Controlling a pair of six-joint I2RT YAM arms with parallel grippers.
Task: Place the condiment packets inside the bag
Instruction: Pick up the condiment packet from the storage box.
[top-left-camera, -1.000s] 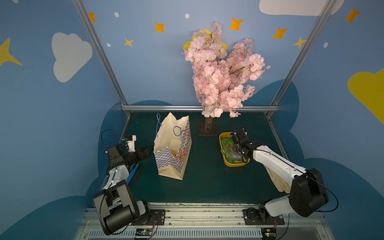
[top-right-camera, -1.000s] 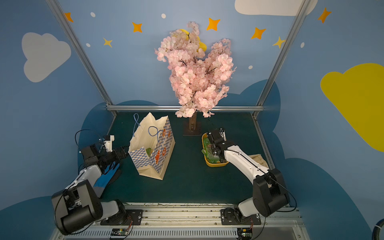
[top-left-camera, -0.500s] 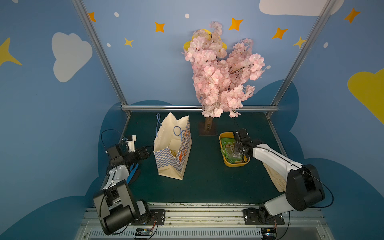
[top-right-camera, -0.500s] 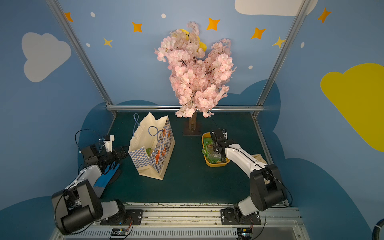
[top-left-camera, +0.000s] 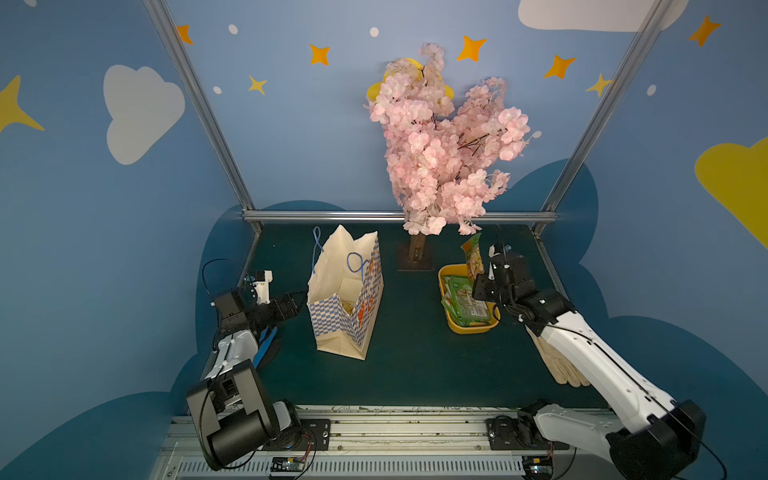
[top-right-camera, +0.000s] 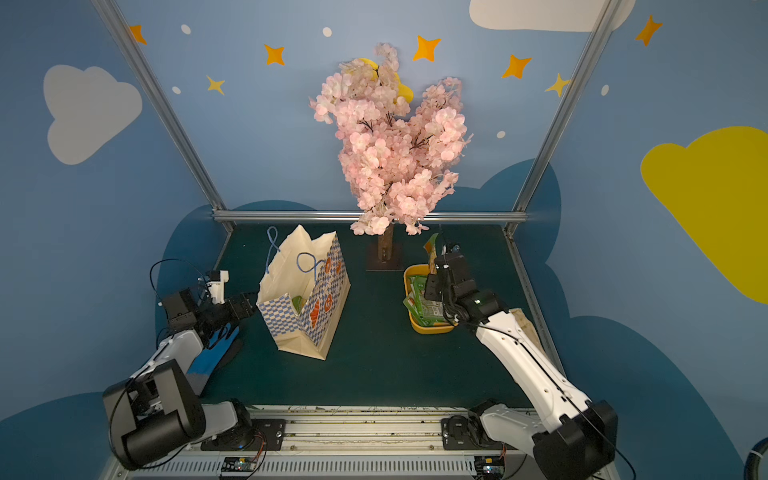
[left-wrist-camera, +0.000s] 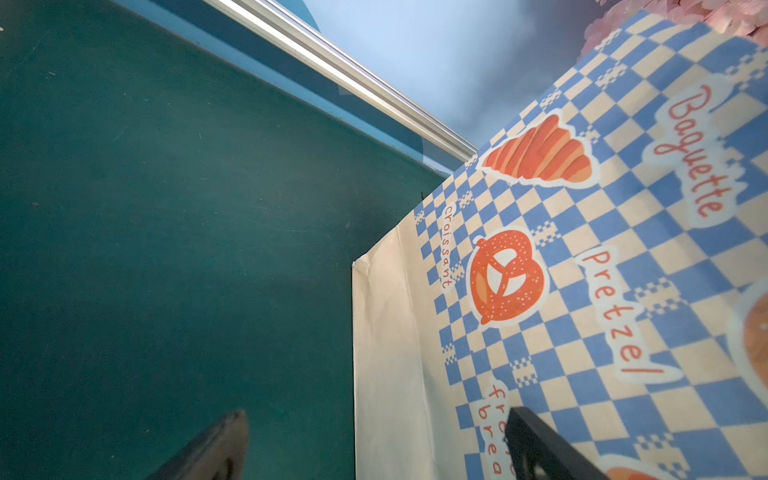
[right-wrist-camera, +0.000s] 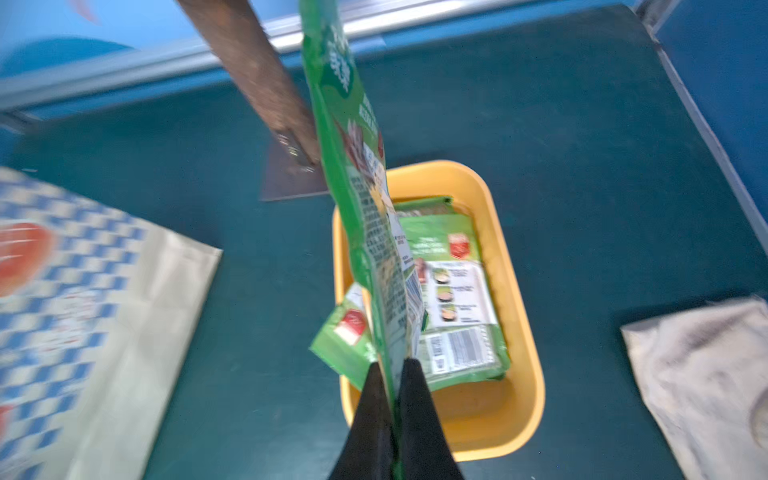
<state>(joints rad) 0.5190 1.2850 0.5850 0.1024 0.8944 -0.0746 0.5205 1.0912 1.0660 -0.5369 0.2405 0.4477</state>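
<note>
The paper bag's rim stands higher than the tub (top-left-camera: 469, 328). I should lift my right gripper, turn it across over the bag's opening (top-left-camera: 344, 273) and let go of the packet there.
The checkered paper bag (top-left-camera: 345, 299) (top-right-camera: 303, 299) stands open on the green mat, left of centre. A bit of green shows in the bag's bottom (top-right-camera: 297, 301). My right gripper (right-wrist-camera: 392, 365) (top-left-camera: 482, 276) is shut on the lower edge of one green condiment packet (right-wrist-camera: 357, 174) (top-left-camera: 471, 255) (top-right-camera: 431, 251), which stands upright above the yellow tub (top-left-camera: 469, 328) (right-wrist-camera: 528, 374). More condiment packets (top-left-camera: 465, 299) (right-wrist-camera: 453, 299) lie in the tub. My left gripper (left-wrist-camera: 376, 415) (top-left-camera: 297, 301) is open, right against the bag's (left-wrist-camera: 582, 291) left side, one finger across its printed face.
A pink blossom tree (top-left-camera: 440, 145) on a square base (top-left-camera: 415, 259) stands behind, between bag and tub. A beige glove (top-left-camera: 557, 365) lies right of the tub under my right arm. A blue glove (top-right-camera: 212, 353) lies under my left arm. Metal rails edge the mat.
My right gripper has shut on a packet and raised it upright out of the tub. The left arm and the bag have not moved.
</note>
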